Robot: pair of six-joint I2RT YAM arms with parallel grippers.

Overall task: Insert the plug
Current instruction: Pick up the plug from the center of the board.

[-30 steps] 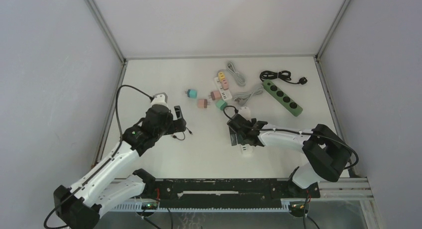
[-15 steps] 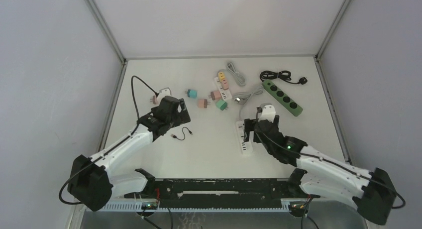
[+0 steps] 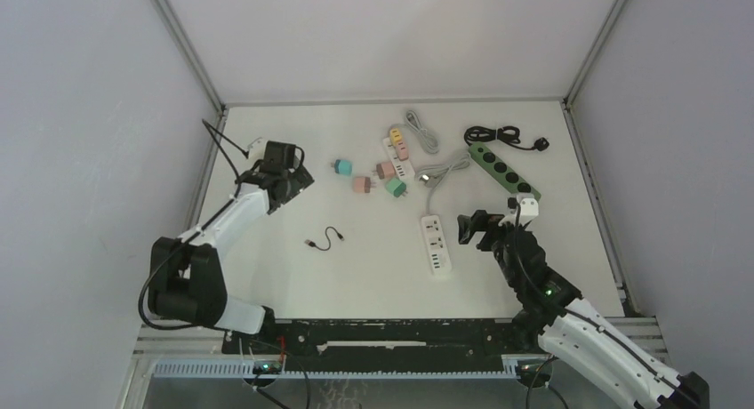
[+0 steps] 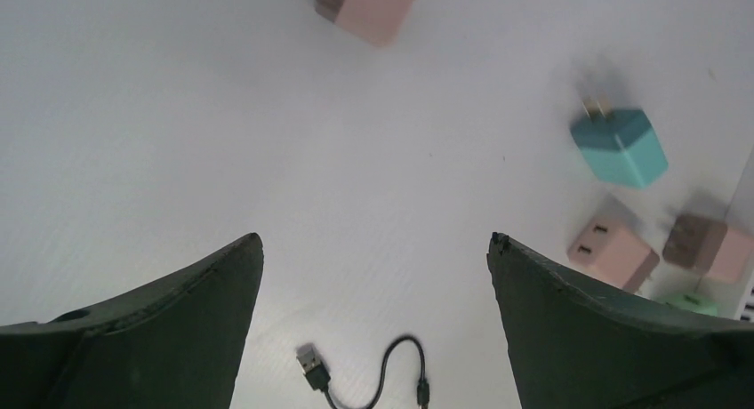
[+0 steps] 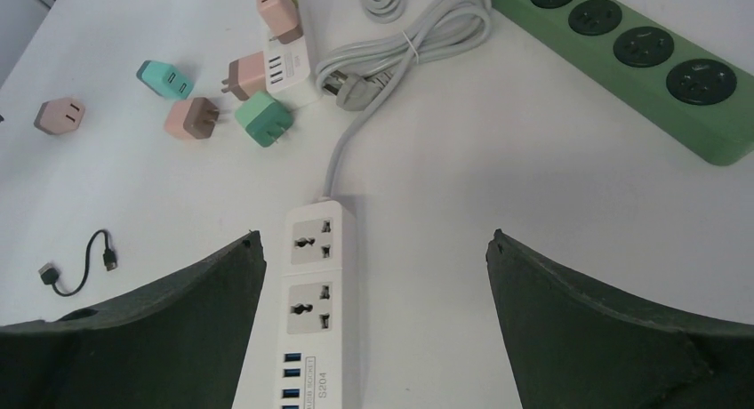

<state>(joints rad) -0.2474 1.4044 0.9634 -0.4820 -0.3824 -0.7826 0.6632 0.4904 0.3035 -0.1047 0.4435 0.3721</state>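
Note:
My left gripper moves outward and down onto the body of the pink plug (image 4: 377, 7) next. The reason is that it lies ahead of the open fingers in the wrist view.
A white power strip (image 3: 436, 243) with two sockets and USB ports lies mid-table, and also shows in the right wrist view (image 5: 307, 284). Small plugs lie behind it: teal (image 3: 342, 167), pink (image 3: 361, 185), green (image 3: 397, 188). My right gripper (image 3: 476, 228) is open and empty, just right of the strip, whose socket end lies between the fingers in the right wrist view (image 5: 373, 236). My left gripper (image 3: 292, 174) is open and empty at the far left (image 4: 377, 240). A pink plug (image 4: 369, 4) lies ahead of it and the teal plug (image 4: 621, 147) to its right.
A green four-socket strip (image 3: 504, 174) with a black cord (image 3: 498, 135) lies at the back right. A second white strip (image 3: 398, 151) carries a pink and a yellow plug. A grey cable (image 3: 445, 171) runs from the white strip. A short black USB cable (image 3: 324, 240) lies left of centre.
My left arm has swung back and to the left, away from the USB cable. My right arm has pulled off the white strip to its right side. The strip now lies uncovered.

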